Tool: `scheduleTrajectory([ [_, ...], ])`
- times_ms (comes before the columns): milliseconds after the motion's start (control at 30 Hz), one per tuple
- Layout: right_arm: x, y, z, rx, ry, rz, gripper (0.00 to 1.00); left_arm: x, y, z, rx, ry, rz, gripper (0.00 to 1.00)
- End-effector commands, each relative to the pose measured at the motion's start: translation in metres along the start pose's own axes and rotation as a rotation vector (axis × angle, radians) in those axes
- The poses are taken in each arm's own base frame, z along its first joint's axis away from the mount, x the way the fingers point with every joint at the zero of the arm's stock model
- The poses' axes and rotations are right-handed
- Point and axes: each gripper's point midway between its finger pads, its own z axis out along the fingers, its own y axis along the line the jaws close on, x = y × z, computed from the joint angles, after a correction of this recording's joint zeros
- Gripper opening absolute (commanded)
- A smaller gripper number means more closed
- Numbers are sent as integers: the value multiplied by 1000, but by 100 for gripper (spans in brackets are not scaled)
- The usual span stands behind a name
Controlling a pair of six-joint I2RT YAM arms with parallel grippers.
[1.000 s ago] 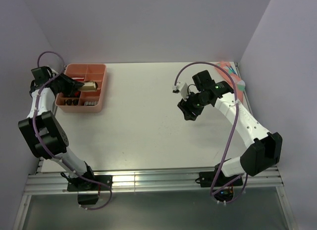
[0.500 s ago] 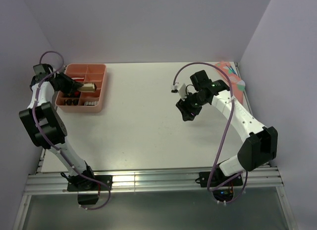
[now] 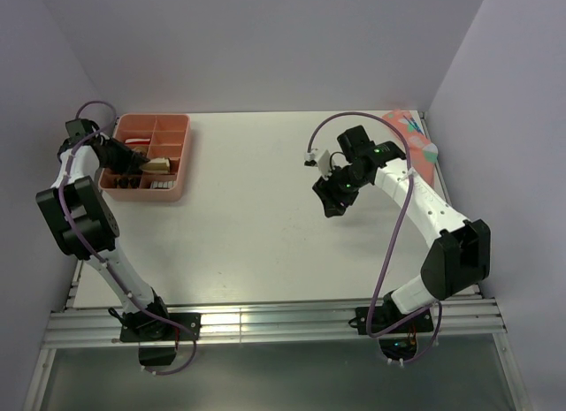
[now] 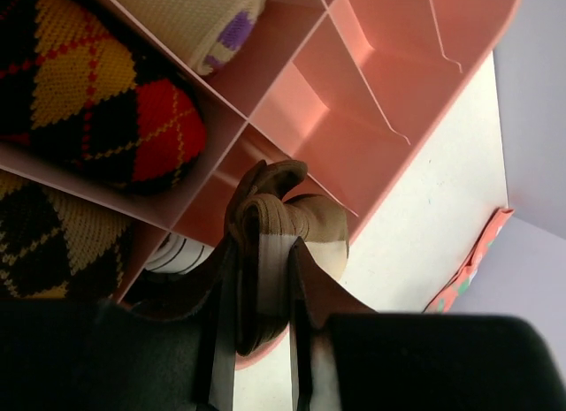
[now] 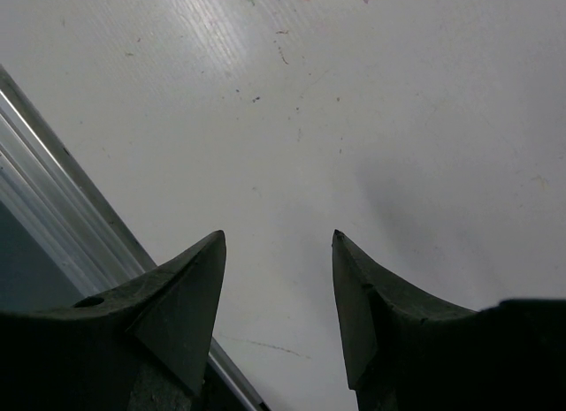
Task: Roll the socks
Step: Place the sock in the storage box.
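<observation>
My left gripper is above the free compartment beside the white striped sock, so it will lower the rolled brown-and-tan sock between the dividers next.
My left gripper (image 3: pixel 135 160) reaches into the pink divided tray (image 3: pixel 152 117) at the far left. In the left wrist view it (image 4: pixel 263 256) is shut on the rolled brown-and-tan sock (image 4: pixel 296 218), held over a tray compartment. The same sock shows tan in the top view (image 3: pixel 158 165). A bit of the white sock with thin black stripes (image 4: pixel 174 253) shows in the compartment under the left finger. My right gripper (image 3: pixel 328 200) is open and empty above bare table at centre right; in its wrist view (image 5: pixel 278 247) only table lies between the fingers.
Rolled argyle socks (image 4: pixel 97 93) and a cream sock (image 4: pixel 199 18) fill other tray compartments. The pink dotted cloth (image 3: pixel 412 142) lies at the far right corner. The aluminium rail (image 5: pixel 53 208) runs along the table's near edge.
My left gripper has shifted the brown-and-tan roll a little toward the near side of the tray. My right gripper has drifted slightly left, still open.
</observation>
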Motion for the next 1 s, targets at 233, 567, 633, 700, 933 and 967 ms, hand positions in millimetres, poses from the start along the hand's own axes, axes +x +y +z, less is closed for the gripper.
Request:
scheduleTrajectory([
  [233,-13,-5,0,-2,-60,-8,58,-10,-2,11,-42,-37,-22,0],
  [567,-8,-4,3,-15,-58,0,58,-5,-20,29,-83,-45,-14,0],
  [633,-7,-3,4,-15,-56,2,58,-6,-17,32,-109,-55,-16,1],
  [700,-5,-4,4,-14,-56,4,58,-4,-15,34,-122,-58,-23,0],
  [933,-1,-3,6,-20,-53,8,58,-6,-4,38,-188,-83,-49,0],
  [967,-1,-3,6,-20,-53,10,58,-7,-3,38,-192,-89,-53,0],
])
